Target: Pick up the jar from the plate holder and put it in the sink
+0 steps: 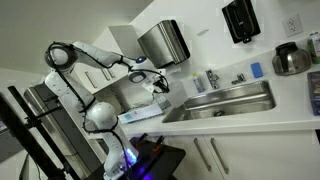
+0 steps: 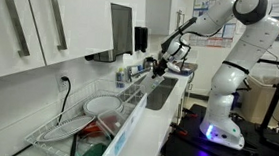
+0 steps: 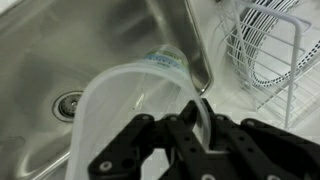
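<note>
The jar still hangs high by the sink's edge, so my gripper moves away from the plate holder (image 1: 140,112) and down toward the sink's bottom (image 1: 197,112) beside the drain next.
My gripper (image 3: 190,125) is shut on the rim of a translucent plastic jar (image 3: 120,110) with a pale blue label. It holds the jar tilted above the stainless-steel sink (image 3: 60,60), close to the basin's edge. The white wire plate holder (image 3: 265,50) lies to the right, with a white plate in it. In both exterior views the gripper (image 1: 160,85) (image 2: 160,68) hangs between the plate holder (image 1: 140,112) (image 2: 81,124) and the sink (image 1: 225,100) (image 2: 164,92). The jar can be made out there, in the gripper.
A chrome faucet (image 1: 212,78) stands at the sink's back rim. A steel wall box (image 1: 165,42) and a black dispenser (image 1: 240,20) hang above the counter. A round steel pot (image 1: 290,60) sits at the far end. The drain (image 3: 68,103) lies below the jar.
</note>
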Controlling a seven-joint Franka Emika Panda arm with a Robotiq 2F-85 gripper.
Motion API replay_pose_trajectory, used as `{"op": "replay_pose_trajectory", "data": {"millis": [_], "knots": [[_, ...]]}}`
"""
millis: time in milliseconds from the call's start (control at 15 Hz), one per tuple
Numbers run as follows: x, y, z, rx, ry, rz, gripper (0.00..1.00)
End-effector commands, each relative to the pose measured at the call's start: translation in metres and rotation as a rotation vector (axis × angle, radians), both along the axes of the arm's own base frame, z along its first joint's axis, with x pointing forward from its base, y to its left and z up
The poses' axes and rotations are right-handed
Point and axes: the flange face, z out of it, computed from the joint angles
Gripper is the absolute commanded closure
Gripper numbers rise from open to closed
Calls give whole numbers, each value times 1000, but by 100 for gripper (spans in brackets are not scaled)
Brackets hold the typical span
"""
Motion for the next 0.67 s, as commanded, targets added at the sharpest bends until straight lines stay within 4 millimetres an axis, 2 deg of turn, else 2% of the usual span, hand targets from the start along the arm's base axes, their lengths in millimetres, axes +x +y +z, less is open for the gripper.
{"op": "replay_pose_trajectory", "data": {"millis": [0,267,467,600], "knots": [[27,-35,-16,50,45,-25,98],[49,-75,-33,193,68,17,98],[65,-91,-49,321,60,90,98],[77,-97,-69,371,102,129,98]]}}
